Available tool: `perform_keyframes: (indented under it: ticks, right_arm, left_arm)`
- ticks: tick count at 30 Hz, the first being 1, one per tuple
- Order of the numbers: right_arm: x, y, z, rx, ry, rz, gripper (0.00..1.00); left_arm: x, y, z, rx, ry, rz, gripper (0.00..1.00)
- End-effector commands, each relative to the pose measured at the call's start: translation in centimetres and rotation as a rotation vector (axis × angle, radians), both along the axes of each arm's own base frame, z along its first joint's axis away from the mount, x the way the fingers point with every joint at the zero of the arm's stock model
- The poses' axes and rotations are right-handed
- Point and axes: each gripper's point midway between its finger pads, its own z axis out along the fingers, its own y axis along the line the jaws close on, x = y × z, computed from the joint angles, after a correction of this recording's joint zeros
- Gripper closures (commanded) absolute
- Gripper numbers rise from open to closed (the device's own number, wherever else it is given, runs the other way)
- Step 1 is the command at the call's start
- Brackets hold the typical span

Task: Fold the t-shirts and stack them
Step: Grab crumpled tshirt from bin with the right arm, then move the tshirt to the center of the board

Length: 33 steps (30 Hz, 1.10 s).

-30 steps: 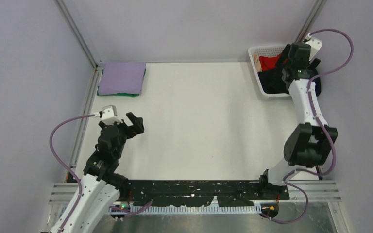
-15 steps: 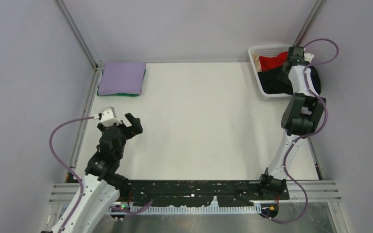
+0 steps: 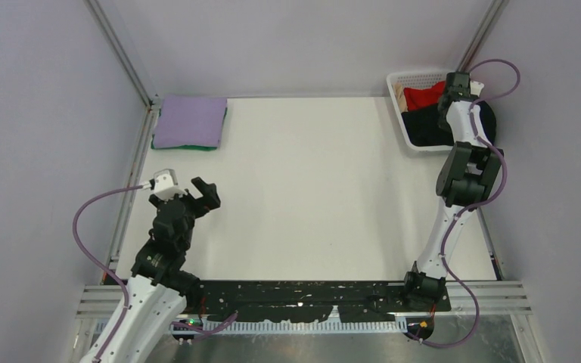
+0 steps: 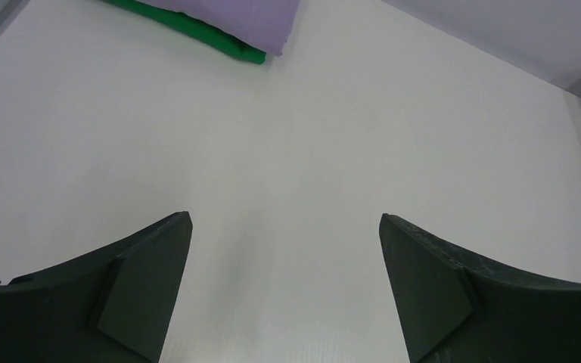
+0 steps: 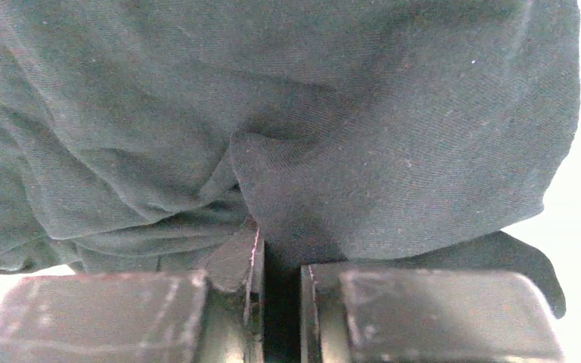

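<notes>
The right gripper lifts out of the basket next, moves back over the table's middle (image 3: 299,187) and brings the black t-shirt down there, where the table is bare.
My right gripper (image 5: 280,253) is down in the white basket (image 3: 405,76) at the back right, shut on a fold of the black t-shirt (image 5: 310,113). That shirt fills the right wrist view and bunches up between the two fingers. In the top view the black t-shirt (image 3: 424,126) lies in the basket next to a red t-shirt (image 3: 422,96) and a beige one (image 3: 399,92). At the back left a folded lavender t-shirt (image 3: 189,119) lies on top of a folded green t-shirt (image 3: 197,147). My left gripper (image 3: 194,195) hovers open over the bare table, holding nothing.
The white table (image 3: 318,189) is fenced by grey walls, with metal frame posts (image 3: 121,53) at the back corners. The basket stands against the right wall. The left wrist view shows the stack's green edge (image 4: 219,41) far ahead of the left gripper (image 4: 284,219).
My right arm reached down into the basket and its gripper shut on the black t-shirt. The left arm drew back slightly toward its base, still open.
</notes>
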Motion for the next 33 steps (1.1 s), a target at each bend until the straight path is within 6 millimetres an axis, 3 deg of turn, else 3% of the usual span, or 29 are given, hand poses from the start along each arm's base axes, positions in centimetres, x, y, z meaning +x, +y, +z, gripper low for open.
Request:
perform_keyframes:
  ticks: [1,2,4,5,6,7,8,14,20,23,27,31,32,33]
  right_arm:
    - [2.0,-0.6,7.1,-0.072,-0.179,0.023,0.93]
    - [2.2,-0.6,8.2,-0.079,-0.209,0.03,0.94]
    - [2.0,-0.1,12.7,-0.104,-0.3,0.053,0.95]
    - [1.9,-0.1,14.0,-0.128,-0.326,0.061,0.95]
    - [1.4,0.4,16.8,-0.155,-0.377,0.068,0.95]
    - [1.2,0.5,17.9,-0.178,-0.403,0.081,0.95]
    - [0.5,1.2,20.7,-0.197,-0.46,0.094,0.95]
    - [-2.8,4.2,31.5,-0.251,-0.738,0.166,0.95]
    - [-5.2,7.9,39.8,-0.233,-1.025,0.307,0.95]
    - [-6.0,10.5,42.5,-0.189,-1.108,0.407,0.95]
    - [-8.0,16.2,44.8,-0.132,-1.151,0.596,0.95]
    - [-11.0,22.0,44.7,-0.013,-1.158,0.694,0.95]
    - [-11.3,24.4,43.5,0.061,-1.14,0.73,0.95]
    - [-12.6,25.1,43.6,0.093,-1.157,0.715,0.95]
  left_arm:
    - [0.2,0.4,1.5,-0.023,-0.067,0.029,0.01]
    - [0.2,0.4,1.5,-0.024,-0.069,0.029,0.01]
    - [0.1,0.4,1.5,-0.027,-0.071,0.029,0.01]
    - [0.0,0.4,1.5,-0.03,-0.074,0.029,0.01]
    - [0.0,0.4,1.5,-0.032,-0.074,0.028,0.01]
    - [0.0,0.4,1.5,-0.033,-0.074,0.026,0.01]
    - [0.0,0.4,1.6,-0.037,-0.078,0.027,0.01]
    - [-0.1,0.2,1.7,-0.053,-0.095,0.015,0.01]
    - [-0.4,0.1,1.9,-0.06,-0.107,0.01,0.01]
    - [-0.5,0.1,1.9,-0.064,-0.111,0.005,0.01]
    - [-0.6,-0.1,2.1,-0.07,-0.116,-0.006,0.01]
    - [-0.8,-0.4,2.4,-0.074,-0.113,-0.029,0.01]
    - [-0.9,-0.5,2.4,-0.078,-0.109,-0.035,0.01]
    - [-0.9,-0.7,2.7,-0.086,-0.112,-0.041,0.01]
